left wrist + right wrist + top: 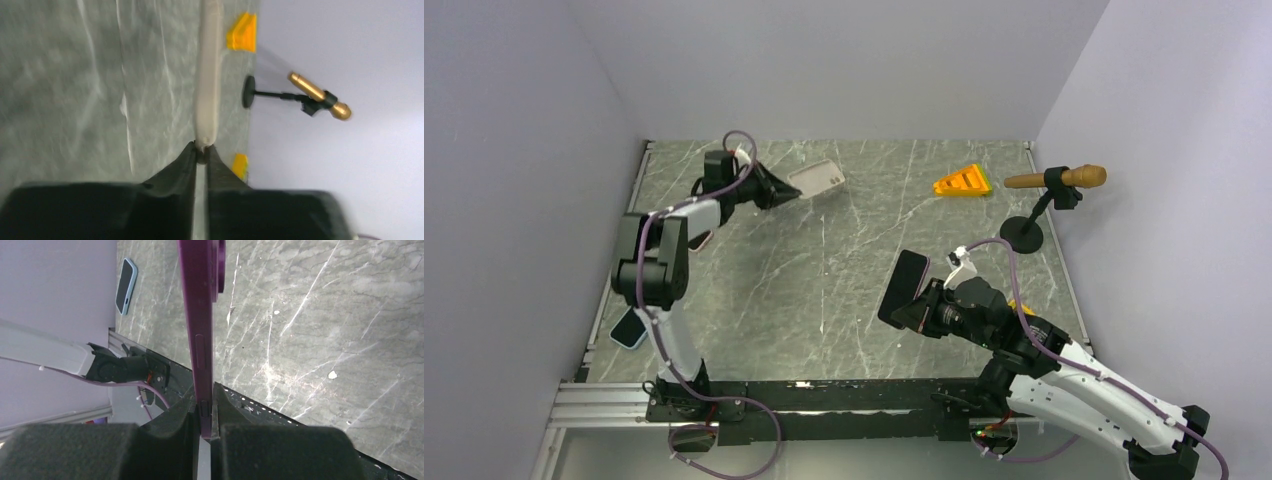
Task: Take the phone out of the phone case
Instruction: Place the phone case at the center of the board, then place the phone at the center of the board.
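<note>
My right gripper carries the phone outward next, lowers and releases it, since bare tabletop lies below and outward of the gripper, clear of the case.
My left gripper [786, 190] is shut on one end of a pale beige phone case [816, 179] and holds it above the table at the back left. The left wrist view shows the case [207, 75] edge-on, pinched between the fingertips of that gripper [201, 152]. My right gripper [914, 308] is shut on the lower end of a purple phone [904, 285] with a dark face, holding it upright above the table's middle right. In the right wrist view the phone [197, 315] stands edge-on in that gripper [206, 410]. Case and phone are far apart.
A second phone in a light blue case [628, 328] lies at the table's left edge, also seen in the right wrist view [125, 286]. An orange wedge [962, 182] and a gold microphone on a black stand [1056, 180] are at the back right.
</note>
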